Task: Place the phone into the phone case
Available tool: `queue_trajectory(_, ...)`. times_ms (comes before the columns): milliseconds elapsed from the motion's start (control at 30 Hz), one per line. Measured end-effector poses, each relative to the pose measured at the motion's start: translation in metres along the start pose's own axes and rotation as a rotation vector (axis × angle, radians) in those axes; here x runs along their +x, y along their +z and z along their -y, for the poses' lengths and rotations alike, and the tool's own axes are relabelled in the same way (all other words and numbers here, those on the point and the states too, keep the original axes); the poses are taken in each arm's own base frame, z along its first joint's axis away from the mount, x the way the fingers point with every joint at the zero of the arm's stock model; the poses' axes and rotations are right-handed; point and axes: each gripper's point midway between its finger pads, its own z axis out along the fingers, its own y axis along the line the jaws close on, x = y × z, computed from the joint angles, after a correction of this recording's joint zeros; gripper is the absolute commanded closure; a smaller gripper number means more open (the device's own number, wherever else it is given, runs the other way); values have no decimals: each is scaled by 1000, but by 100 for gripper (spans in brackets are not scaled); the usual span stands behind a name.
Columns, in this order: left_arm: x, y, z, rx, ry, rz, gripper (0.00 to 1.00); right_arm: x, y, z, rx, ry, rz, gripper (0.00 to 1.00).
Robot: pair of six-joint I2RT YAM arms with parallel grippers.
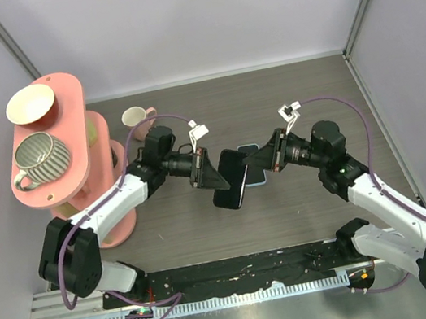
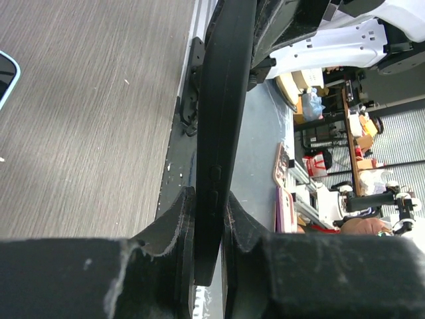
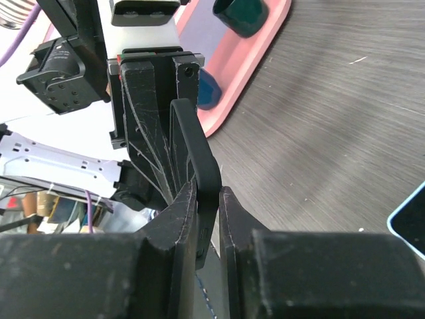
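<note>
My left gripper moves down and turns next to lay the tilted case flat, then releases it on the bare tabletop below, beside the light-blue phone.
The black phone case (image 1: 229,183) is held off the table between both grippers, tilted on edge. My left gripper (image 1: 216,177) is shut on its left end. In the left wrist view the case (image 2: 222,100) runs edge-on between the closed fingers of that gripper (image 2: 209,219). My right gripper (image 1: 268,160) is shut on its right end. In the right wrist view the case (image 3: 196,139) is pinched edge-on in that gripper (image 3: 207,206). The light-blue phone (image 1: 257,175) lies screen-up on the table, partly under the case and the right gripper. Its corner shows in the left wrist view (image 2: 5,76) and the right wrist view (image 3: 412,226).
A pink two-tier rack (image 1: 76,179) stands at the left with a bowl (image 1: 30,103) and a striped cup (image 1: 41,155) on top. A mug (image 1: 135,117) sits behind the left arm. A black mat (image 1: 233,276) lines the near edge.
</note>
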Motion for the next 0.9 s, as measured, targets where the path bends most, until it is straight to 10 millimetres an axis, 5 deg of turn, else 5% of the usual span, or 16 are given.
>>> queue_trajectory(133, -4, 3, -1, -9, 12, -2, 100, -4, -2, 1, 38, -37, 11, 93)
queue_trajectory(400, -4, 14, -8, -53, -9, -14, 100, -2, -3, 16, 113, -54, 14, 62)
queue_trajectory(633, -1, 18, -21, -117, -72, -13, 100, -11, -7, 33, 225, -49, 77, 19)
queue_trajectory(900, -10, 22, -75, -276, -190, 7, 100, -26, -32, 46, 385, -34, 196, 12)
